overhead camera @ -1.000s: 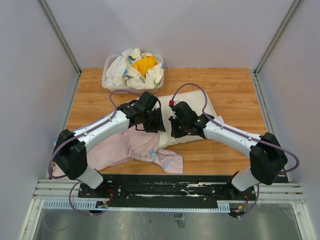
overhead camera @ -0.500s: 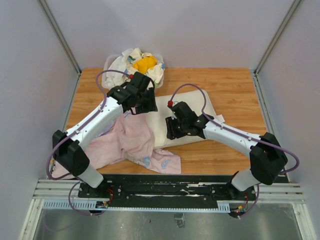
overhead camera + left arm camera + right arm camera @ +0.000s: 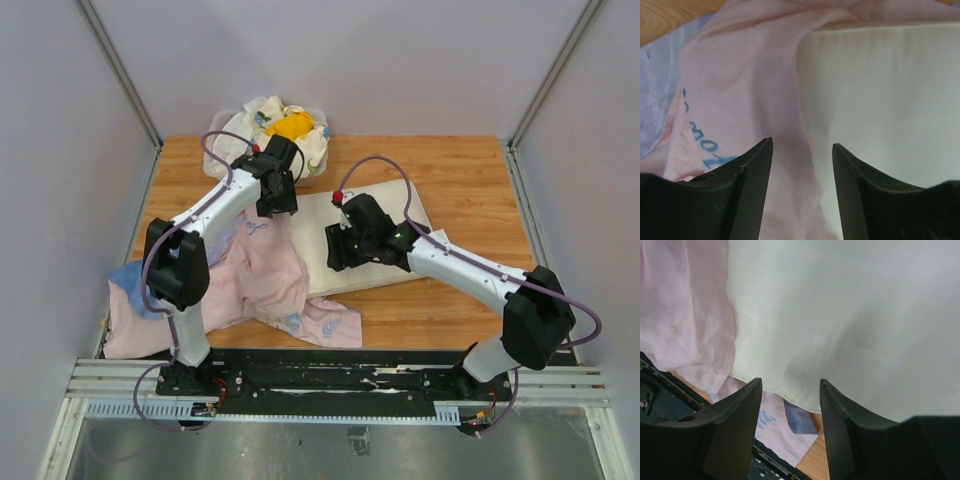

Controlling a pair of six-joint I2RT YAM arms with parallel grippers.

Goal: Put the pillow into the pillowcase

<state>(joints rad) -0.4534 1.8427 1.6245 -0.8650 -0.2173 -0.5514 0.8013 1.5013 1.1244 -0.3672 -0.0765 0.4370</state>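
Observation:
My left gripper's open fingers straddle the line of the pillowcase's edge by the pillow's far corner [image 3: 798, 85], so they will next move outward and down to it.
The cream-white pillow [image 3: 375, 230] lies flat at the table's middle. The pillowcase [image 3: 255, 280], pink side up with a blue part at its left end, lies crumpled to the pillow's left and drapes over its left edge. My left gripper [image 3: 279, 206] hovers over that draped edge with its jaws apart and nothing between them. Its wrist view shows the pink fabric [image 3: 740, 90] beside the pillow [image 3: 880, 90] below the left gripper [image 3: 802, 142]. My right gripper [image 3: 336, 256] is open over the pillow's near-left corner. Its wrist view shows the right gripper [image 3: 790, 382], the pillow [image 3: 840, 305] and the pillowcase [image 3: 685, 305].
A clear bin [image 3: 215, 160] of white floral cloths with a yellow cloth [image 3: 290, 127] stands at the back left, just beyond the left gripper. Grey walls close in the wooden table [image 3: 470, 180] on three sides. The black arm rail [image 3: 320, 370] runs along the near edge.
My left gripper has moved away and to the left, drawing the pink pillowcase up over the pillow's left edge. My right gripper has shifted slightly left on the pillow.

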